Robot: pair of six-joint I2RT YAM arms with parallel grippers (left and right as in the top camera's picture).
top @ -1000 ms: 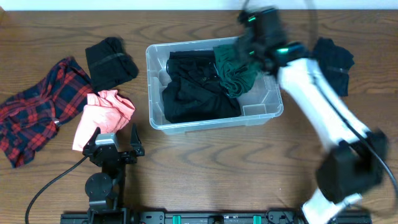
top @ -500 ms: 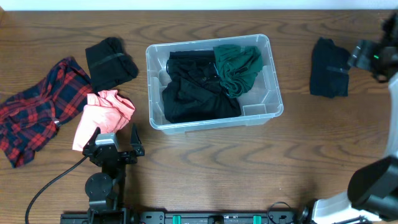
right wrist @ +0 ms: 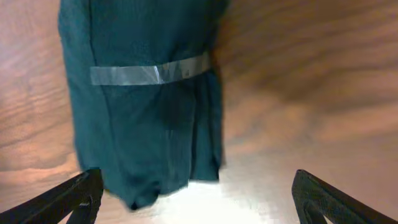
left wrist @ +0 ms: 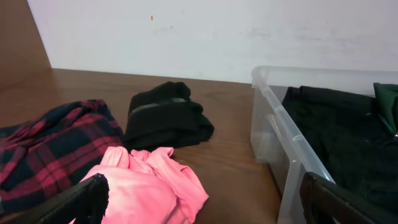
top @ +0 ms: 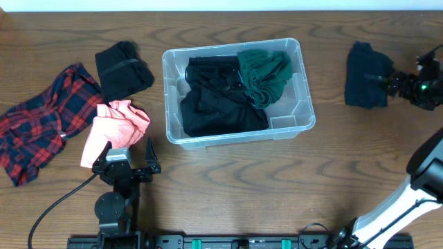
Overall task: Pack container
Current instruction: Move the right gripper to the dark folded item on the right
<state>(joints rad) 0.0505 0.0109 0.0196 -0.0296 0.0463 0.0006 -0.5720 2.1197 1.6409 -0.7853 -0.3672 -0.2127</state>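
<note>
The right gripper moves down and to the left in the overhead view onto the dark blue garment's taped middle (top: 373,84) (right wrist: 157,102) next, since that lies nearer one finger.
The clear container (top: 171,104) stands mid-table, holding black clothes (top: 218,104) and a green garment (top: 264,75). In the left wrist view its near wall (left wrist: 280,134) is at the right. My right gripper (top: 391,81) is at the far right of the table, open, just beside a folded dark blue garment (top: 365,84). In the right wrist view that garment (right wrist: 143,112), bound with a strip of tape, lies ahead of the open right gripper (right wrist: 199,196), nearer its left finger. My left gripper (top: 128,146) rests open at the front left, with a pink garment (left wrist: 146,186) between and ahead of its fingers.
A red plaid shirt (top: 41,124) lies at the far left. A black taped bundle (top: 123,68) sits behind the pink garment (top: 114,124). A white wall runs along the table's far edge. Bare wood lies in front of the container.
My right arm swung from above the container to the far right of the table and opened. The green garment stays in the container. The left arm has not moved.
</note>
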